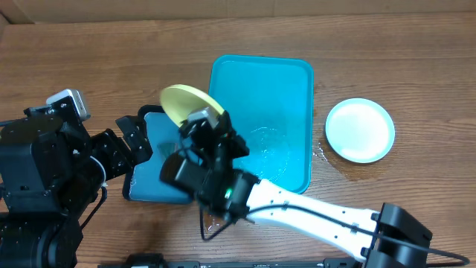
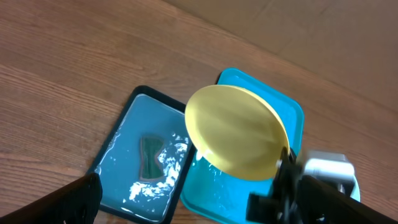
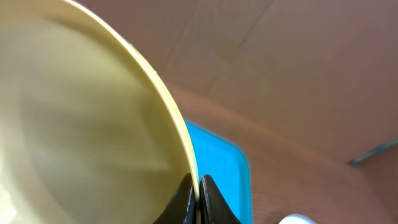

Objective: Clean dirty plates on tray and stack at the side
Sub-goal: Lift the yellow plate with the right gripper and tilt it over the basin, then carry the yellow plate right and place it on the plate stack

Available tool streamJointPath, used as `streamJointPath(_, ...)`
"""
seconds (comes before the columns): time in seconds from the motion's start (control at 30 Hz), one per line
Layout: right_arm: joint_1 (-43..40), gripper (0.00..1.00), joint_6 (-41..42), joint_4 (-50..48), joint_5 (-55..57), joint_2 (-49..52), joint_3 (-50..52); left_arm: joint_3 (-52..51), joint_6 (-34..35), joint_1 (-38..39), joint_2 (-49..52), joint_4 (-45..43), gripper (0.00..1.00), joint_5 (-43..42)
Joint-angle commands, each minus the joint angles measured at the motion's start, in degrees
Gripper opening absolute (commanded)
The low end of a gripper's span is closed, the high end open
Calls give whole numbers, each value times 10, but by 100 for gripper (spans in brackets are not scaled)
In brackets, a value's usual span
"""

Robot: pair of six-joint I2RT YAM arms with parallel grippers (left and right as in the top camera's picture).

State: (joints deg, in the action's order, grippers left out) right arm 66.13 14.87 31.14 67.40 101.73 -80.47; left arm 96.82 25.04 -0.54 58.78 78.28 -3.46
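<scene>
The stack starts on the light blue plate (image 1: pixel 361 130), so my right gripper will next cross the turquoise tray (image 1: pixel 286 89), turn the tilted plate flat, lower it onto that plate and then release it.
My right gripper (image 1: pixel 210 128) is shut on the rim of a pale yellow-green plate (image 1: pixel 187 106) and holds it tilted on edge above the left rim of the turquoise tray (image 1: pixel 286 89). In the right wrist view the fingers (image 3: pixel 198 194) pinch the plate's edge (image 3: pixel 81 124), with the tray (image 3: pixel 225 165) behind. A light blue plate (image 1: pixel 361 130) lies flat on the table to the right of the tray. My left gripper (image 1: pixel 141 141) is open and empty over the small dark teal tray, left of the held plate (image 2: pixel 239 130). No third plate shows.
A smaller black-rimmed teal tray (image 2: pixel 118 168) holds water, foam and a dark sponge (image 2: pixel 151 158), touching the turquoise tray's left side (image 2: pixel 292 115). Water drops lie on the wooden table (image 1: pixel 89 52) between the tray and the light blue plate.
</scene>
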Motion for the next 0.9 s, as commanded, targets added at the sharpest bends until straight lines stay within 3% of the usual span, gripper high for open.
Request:
streamJointPath(0.0, -59, 4, 123, 18, -194, -38, -6, 5, -7, -2, 1, 0, 100, -6)
streamJointPath(0.1, -135, 4, 199, 33, -387, -63, -6, 5, -7, -2, 1, 0, 100, -6)
streamJointPath(0.2, -231, 4, 216, 38, -572, -95, -7, 5, -7, -2, 1, 0, 100, -6)
streamJointPath(0.4, -492, 4, 261, 92, -866, -161, -7, 5, -7, -2, 1, 0, 100, -6)
streamJointPath(0.63, -780, 4, 189, 287, -841, -125, -5, 5, -7, -2, 1, 0, 100, -6)
streamJointPath(0.87, -871, 4, 127, 335, -815, -37, 52, 5, -7, -2, 1, 0, 100, -6)
